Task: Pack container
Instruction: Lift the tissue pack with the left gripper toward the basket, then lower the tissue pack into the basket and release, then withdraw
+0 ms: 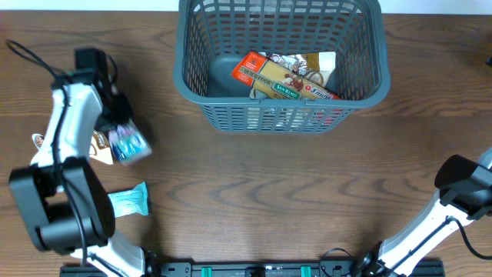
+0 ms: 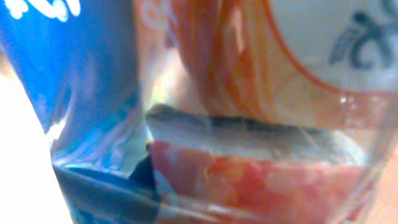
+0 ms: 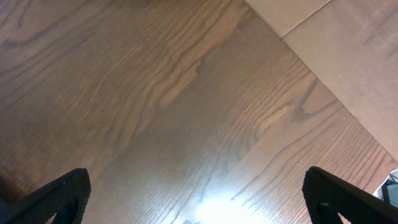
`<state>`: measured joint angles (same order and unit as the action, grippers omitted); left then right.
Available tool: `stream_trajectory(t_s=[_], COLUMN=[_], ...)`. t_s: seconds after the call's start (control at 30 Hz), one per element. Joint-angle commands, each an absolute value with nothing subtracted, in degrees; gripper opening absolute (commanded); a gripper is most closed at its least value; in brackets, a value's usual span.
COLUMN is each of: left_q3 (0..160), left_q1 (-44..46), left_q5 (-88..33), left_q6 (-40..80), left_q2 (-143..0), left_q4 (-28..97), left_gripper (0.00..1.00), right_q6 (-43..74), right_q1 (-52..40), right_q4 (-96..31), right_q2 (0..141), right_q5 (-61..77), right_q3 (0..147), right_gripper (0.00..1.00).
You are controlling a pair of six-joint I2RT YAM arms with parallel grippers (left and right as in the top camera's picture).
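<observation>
Next, my left gripper rises to the right in the overhead view. Then it lowers and releases the blue packet on the basket's bottom beside the orange packet, because that spot is bare.
The dark grey lattice basket stands at the back centre and holds several food packets, an orange and yellow San Remo one with a green label among them. My left gripper is at the left of the table, shut on a blue snack packet. That packet fills the left wrist view as a blue and orange blur, and the fingers are hidden there. My right gripper is open and empty over bare wood, its arm at the far right.
A brown and white packet lies under the left arm, with an end showing on either side. A teal packet lies near the front left. The table's right edge shows in the right wrist view.
</observation>
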<state>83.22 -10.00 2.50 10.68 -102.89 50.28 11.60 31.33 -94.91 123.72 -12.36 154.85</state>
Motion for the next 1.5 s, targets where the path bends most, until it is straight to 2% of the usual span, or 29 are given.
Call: stream_trajectory(t_s=[0.0,0.2,0.4,0.63,0.8,1.03,1.47], left_q3=[92.0,105.1,115.3,118.1,118.1,118.1,118.1], left_q1=[-9.8,-7.5,1.8,17.4,24.3,26.2,26.2], left_q5=[3.9,3.7,3.4,3.5,3.7,3.7,-0.9], left_q6=[10.6,10.5,10.5,7.2,4.5,2.8,2.8], left_q2=[-97.1,-93.4,-91.1,-91.9,-94.7,-99.5,-110.0], left_q4=[52.1,59.2,60.9,53.4,45.3,34.2,37.8], left_gripper=[0.06,0.06,0.06,0.06,0.06,0.06,0.06], right_q6=[12.4,12.4,12.4,12.4,12.4,12.4,12.4], right_q1=[31.4,31.4,31.4,31.4,31.4,31.4,31.4], right_q4=[-94.9,-94.9,-94.9,-94.9,-94.9,-94.9,-94.9], right_q2=[123.3,123.3,123.3,123.3,123.3,123.3,123.3], right_q5=[-12.6,-12.6,-12.6,-12.6,-12.6,-12.6,-12.6], right_q3=[154.7,154.7,154.7,154.7,154.7,154.7,154.7], right_gripper=[0.99,0.99,0.99,0.99,0.99,0.99,0.99])
